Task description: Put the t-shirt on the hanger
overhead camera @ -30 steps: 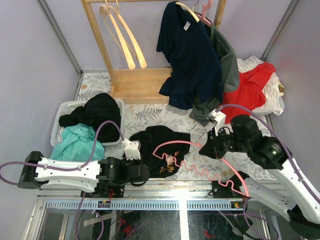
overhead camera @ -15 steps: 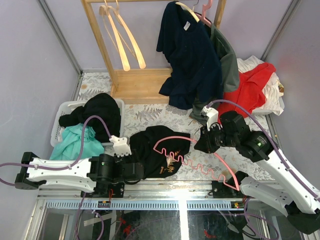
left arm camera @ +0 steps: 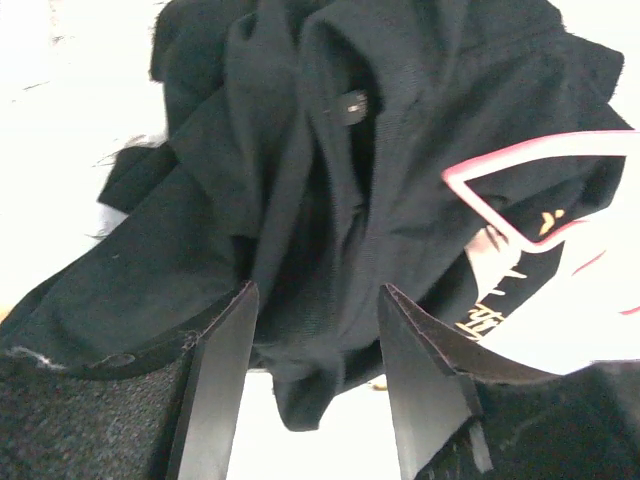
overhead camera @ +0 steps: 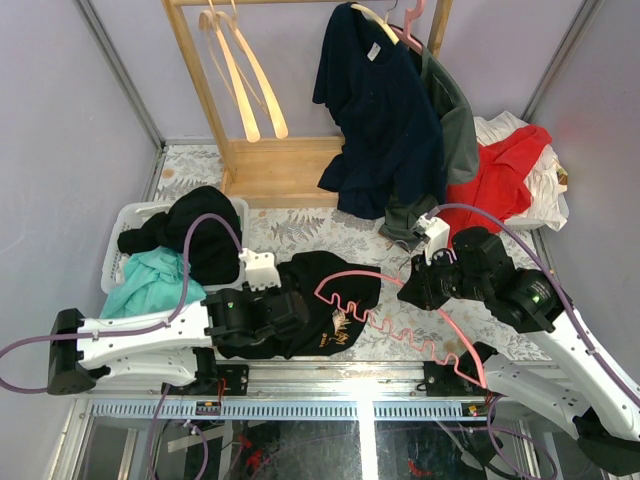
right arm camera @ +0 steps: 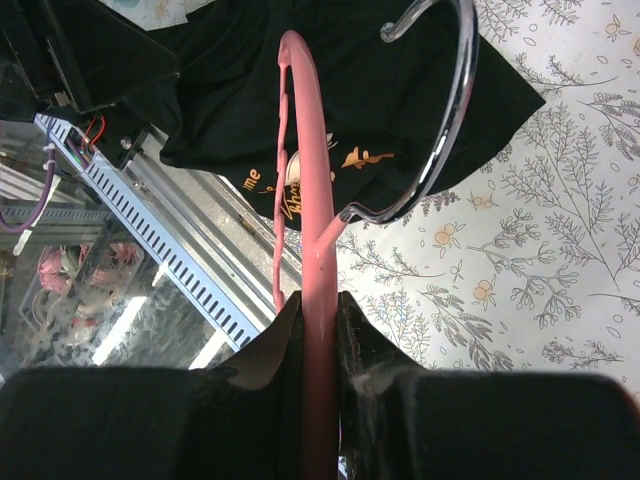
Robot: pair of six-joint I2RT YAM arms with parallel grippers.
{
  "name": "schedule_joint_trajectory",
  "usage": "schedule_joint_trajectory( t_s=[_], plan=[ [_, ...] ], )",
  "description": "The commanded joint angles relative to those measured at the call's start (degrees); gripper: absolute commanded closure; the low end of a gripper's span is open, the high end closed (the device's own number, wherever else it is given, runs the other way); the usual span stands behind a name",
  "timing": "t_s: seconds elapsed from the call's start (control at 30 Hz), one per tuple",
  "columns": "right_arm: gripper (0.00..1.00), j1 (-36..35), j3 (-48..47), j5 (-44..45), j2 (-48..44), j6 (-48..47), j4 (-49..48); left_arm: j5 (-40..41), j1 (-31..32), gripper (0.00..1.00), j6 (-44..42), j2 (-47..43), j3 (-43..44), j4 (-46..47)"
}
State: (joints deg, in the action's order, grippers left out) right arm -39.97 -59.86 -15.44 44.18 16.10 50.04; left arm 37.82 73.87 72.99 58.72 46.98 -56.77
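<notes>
My left gripper lowers next and closes on the t-shirt's collar fold between its open fingers.
The black t-shirt (overhead camera: 325, 285) lies crumpled on the floral tablecloth near the front edge, its tan print (overhead camera: 338, 325) facing up. My left gripper (overhead camera: 292, 305) is at the shirt's left edge, open. In the left wrist view its fingers (left arm camera: 318, 300) stand astride a hanging fold of the t-shirt (left arm camera: 400, 130). My right gripper (overhead camera: 415, 290) is shut on the pink hanger (overhead camera: 400, 330), whose wavy bar reaches across the shirt. The right wrist view shows the jaws (right arm camera: 318, 300) clamped on the hanger's neck (right arm camera: 312, 200), with the metal hook (right arm camera: 455, 110) over the t-shirt (right arm camera: 370, 90).
A white basket (overhead camera: 125, 215) with black and teal garments stands at the left. Behind it, a wooden rack (overhead camera: 200, 90) carries cream hangers (overhead camera: 245, 85) and a navy t-shirt (overhead camera: 375, 110). A red garment (overhead camera: 500, 180) lies at the back right. The metal front rail (overhead camera: 350, 378) borders the table.
My left gripper has opened and moved right and up onto the shirt's left edge. The right arm shifted the hanger slightly left and back again, still gripping it.
</notes>
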Motion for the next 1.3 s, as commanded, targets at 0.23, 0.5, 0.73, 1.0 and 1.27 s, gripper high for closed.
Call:
schedule_joint_trajectory(
  t_s=[0.23,0.5,0.73,1.0,1.27],
  plan=[
    [1.00,-0.06,-2.74,1.38,-1.20,0.13,-0.38,-4.92,-1.62,0.49,-5.44,4.81,1.57,2.54],
    [1.00,-0.04,-2.51,0.92,-1.22,0.12,-0.69,-7.12,-1.57,0.54,-5.54,7.93,-1.08,2.28],
    [1.00,-0.04,-1.65,-6.13,-2.42,1.19,-4.01,-4.06,-1.60,0.95,-4.93,7.22,1.21,-1.49],
    [1.00,-0.10,-1.21,-14.47,-4.17,2.40,-8.94,0.78,-2.79,1.00,-9.29,7.00,11.94,-7.64],
    [1.00,-0.10,0.78,-16.00,-3.78,3.42,-12.54,2.29,-3.28,1.00,-12.25,6.94,16.78,-7.99]
  ],
)
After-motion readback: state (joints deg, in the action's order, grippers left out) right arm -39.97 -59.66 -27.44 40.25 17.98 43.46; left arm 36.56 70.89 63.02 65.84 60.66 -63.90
